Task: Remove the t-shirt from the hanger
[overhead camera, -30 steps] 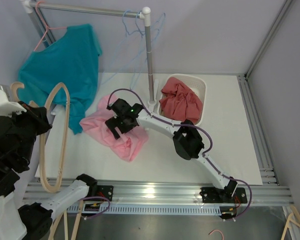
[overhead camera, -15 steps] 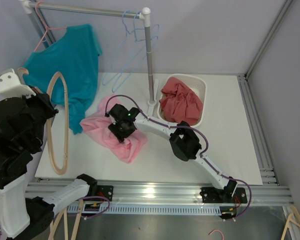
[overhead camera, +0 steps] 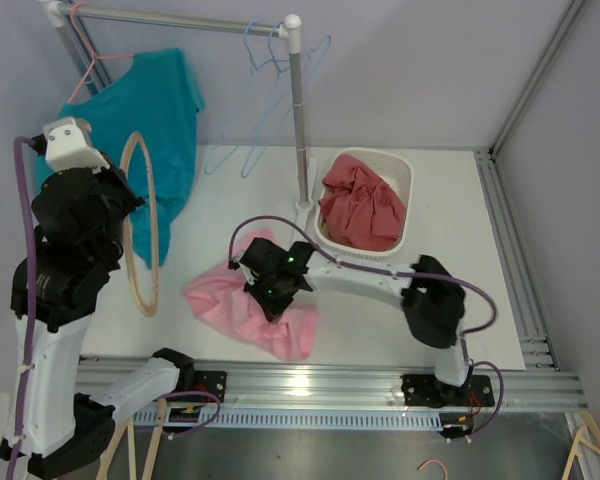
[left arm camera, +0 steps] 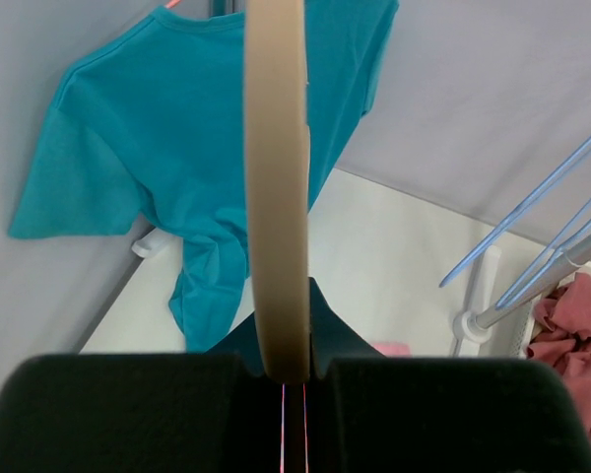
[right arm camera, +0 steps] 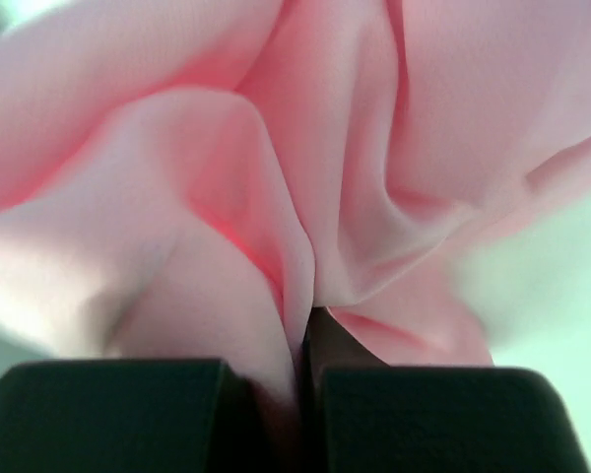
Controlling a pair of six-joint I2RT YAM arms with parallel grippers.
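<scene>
Since the wooden hanger is bare, my right gripper should raise the pink t-shirt outward over the white basket, then bring it down onto the red garment (overhead camera: 363, 204).
A pink t-shirt (overhead camera: 225, 300) lies crumpled on the white table near its front edge. My right gripper (overhead camera: 271, 290) is raised a little over the table and is shut on a fold of the fabric. In the right wrist view the pink t-shirt (right arm camera: 276, 148) fills the frame, with the fold pinched in my right gripper (right arm camera: 305, 345). Over the table's left side, my left gripper (overhead camera: 115, 210) is shut on a bare beige wooden hanger (overhead camera: 140, 225). The left wrist view shows the wooden hanger (left arm camera: 276, 197) rising from my left gripper (left arm camera: 286, 370).
A teal t-shirt (overhead camera: 140, 120) hangs on a pink hanger from the rack's rail (overhead camera: 170, 18) at the back left. Blue wire hangers (overhead camera: 270, 60) hang by the rack's post (overhead camera: 298, 110). A white basket (overhead camera: 400, 165) holds a red garment (overhead camera: 360, 205).
My right gripper has shut on the pink t-shirt and dragged it towards the table's front edge. The left arm has swung the wooden hanger farther over the table's left side.
</scene>
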